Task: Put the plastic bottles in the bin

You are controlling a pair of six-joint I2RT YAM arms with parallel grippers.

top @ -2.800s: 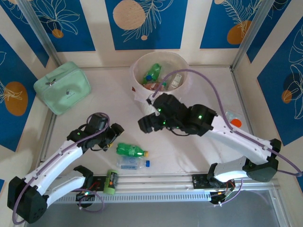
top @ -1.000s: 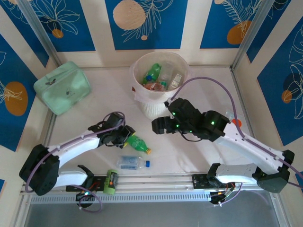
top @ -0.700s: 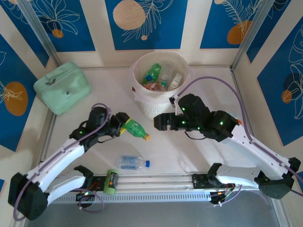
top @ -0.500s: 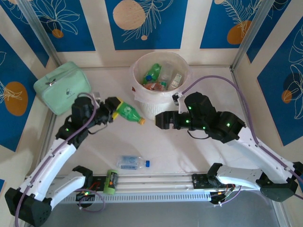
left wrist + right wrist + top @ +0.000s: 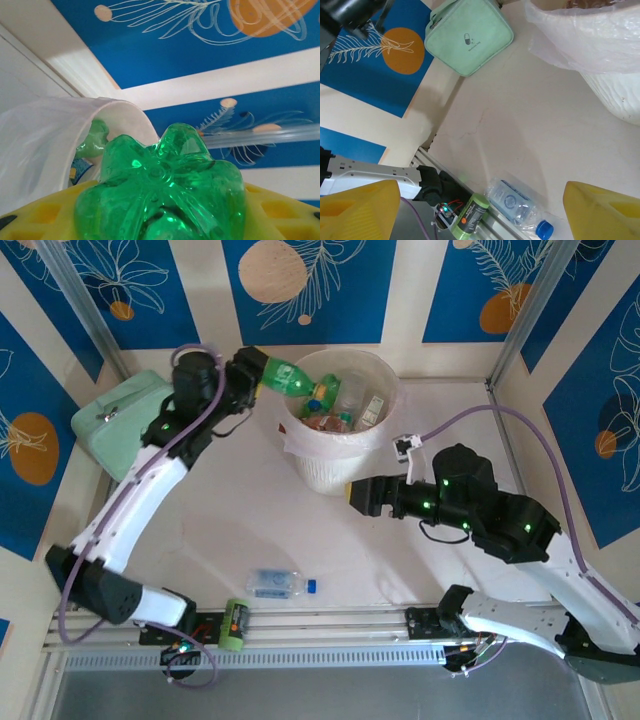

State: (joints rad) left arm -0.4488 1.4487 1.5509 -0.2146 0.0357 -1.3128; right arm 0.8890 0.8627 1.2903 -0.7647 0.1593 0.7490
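Observation:
My left gripper swings outward and toward the bin's opening (image 5: 338,392) next, tipping the green bottle (image 5: 287,377) to release it, since its base still sticks out past the bin's rim.
My left gripper (image 5: 258,374) is shut on a green plastic bottle (image 5: 287,377) and holds it level over the left rim of the bin (image 5: 322,472). In the left wrist view the bottle's ribbed base (image 5: 160,185) sits between my yellow fingers (image 5: 35,217), with the bin's liner (image 5: 45,135) just beyond. Several bottles lie inside the bin. A clear bottle (image 5: 277,583) with a blue label and cap lies on the table near the front rail. My right gripper (image 5: 358,496) hangs open and empty in front of the bin, looking down at that clear bottle (image 5: 514,202).
A mint-green zip case (image 5: 128,426) lies at the back left, also in the right wrist view (image 5: 470,35). A small green and orange cylinder (image 5: 233,625) rests on the front rail. The bin's ribbed wall (image 5: 620,100) is close on the right gripper's upper right.
My left arm has lifted the green bottle off the table and carried it back and up to the bin's rim. The right arm has drawn back to the right.

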